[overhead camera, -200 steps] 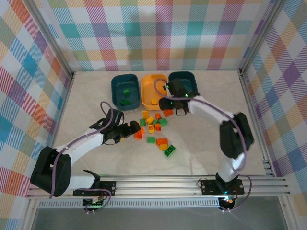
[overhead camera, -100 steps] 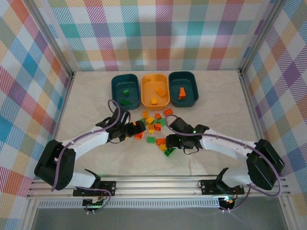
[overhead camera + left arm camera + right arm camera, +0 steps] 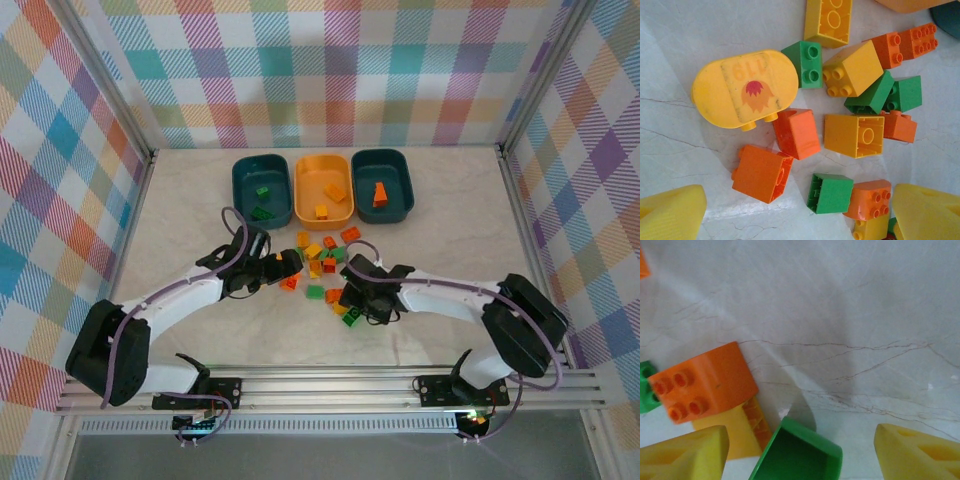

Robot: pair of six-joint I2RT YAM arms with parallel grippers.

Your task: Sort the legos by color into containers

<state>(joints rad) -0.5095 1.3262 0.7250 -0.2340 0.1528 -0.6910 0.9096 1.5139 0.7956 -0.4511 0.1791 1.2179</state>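
Note:
I should move my right gripper only a tiny bit next, low over the upturned hollow green brick (image 3: pixel 350 318) (image 3: pixel 798 455), and then close its open fingers, because the brick is already standing between them.
Loose legos (image 3: pixel 325 262) in green, yellow and orange-red lie in a pile mid-table. Behind them stand three containers: a left teal tub (image 3: pixel 240 180) with green bricks, a yellow-orange tub (image 3: pixel 303 190) with yellow bricks, and a right teal tub (image 3: pixel 402 180) with one orange brick (image 3: pixel 380 193). My left gripper (image 3: pixel 290 270) hangs open at the pile's left edge; an orange brick (image 3: pixel 760 172) and a green brick (image 3: pixel 830 192) lie between its fingers (image 3: pixel 670 215). My right gripper (image 3: pixel 800 460) is open around an upturned hollow green brick (image 3: pixel 797 455), beside an orange brick (image 3: pixel 705 380).
A flat yellow oval piece (image 3: pixel 742 90) with a red flower mark lies at the pile's left. Metal rails (image 3: pixel 530 240) and checked walls bound the table on both sides and at the back. Bare marble stretches left and right of the pile.
My right arm has come from the right teal tub down to the pile's near side; an orange brick now lies in that tub. The left gripper has crept right toward the pile.

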